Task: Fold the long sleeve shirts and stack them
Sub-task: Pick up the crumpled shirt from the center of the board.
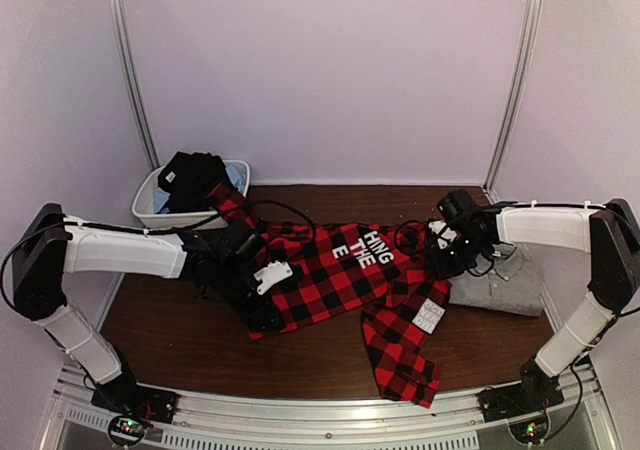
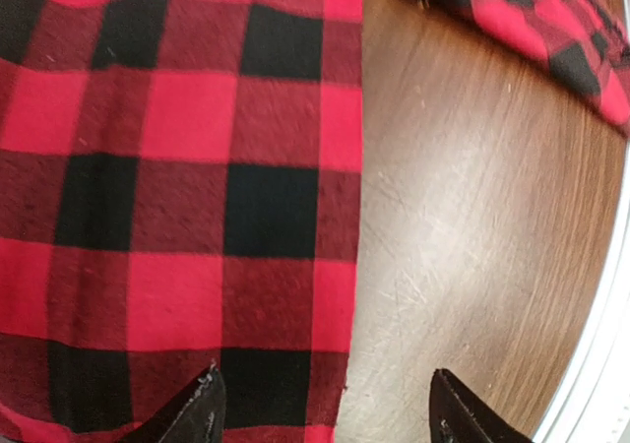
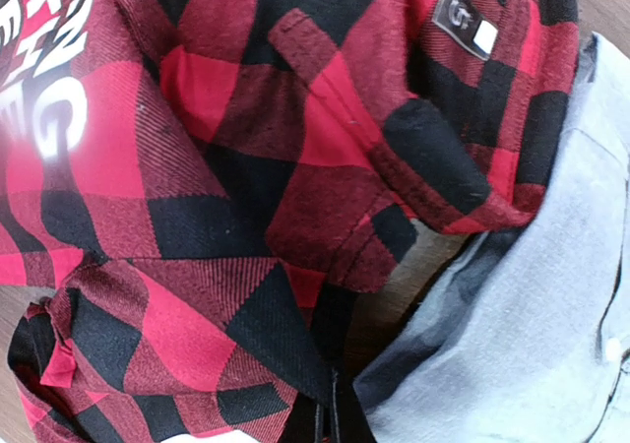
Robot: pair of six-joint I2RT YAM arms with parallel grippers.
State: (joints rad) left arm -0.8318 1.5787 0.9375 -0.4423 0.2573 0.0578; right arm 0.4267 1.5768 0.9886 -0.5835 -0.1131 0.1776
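Observation:
Next, my left gripper lowers its open fingertips onto the flannel's edge and closes. The flannel's near corner (image 1: 254, 335) (image 2: 323, 425) is just below the gripper, and the fingertips already straddle its edge.
The red-and-black check flannel shirt (image 1: 330, 270) lies spread and rumpled across the middle of the table, white lettering up, with one sleeve trailing to the front edge. The plain grey shirt (image 1: 505, 282) lies folded at the right, just beside the flannel. My left gripper (image 1: 262, 305) hovers open over the flannel's left hem. In the left wrist view its fingertips (image 2: 202, 409) straddle the flannel (image 2: 197, 167) edge and bare table. My right gripper (image 1: 440, 260) is at the flannel's right side. In the right wrist view it (image 3: 330, 418) is shut on a fold of flannel (image 3: 246, 167), next to the grey shirt (image 3: 532, 345).
A white tub (image 1: 150, 202) holding dark clothes stands at the back left, and a flannel sleeve reaches toward it. Brown table (image 1: 180, 340) shows in front of the left arm. Pale walls enclose the table on three sides.

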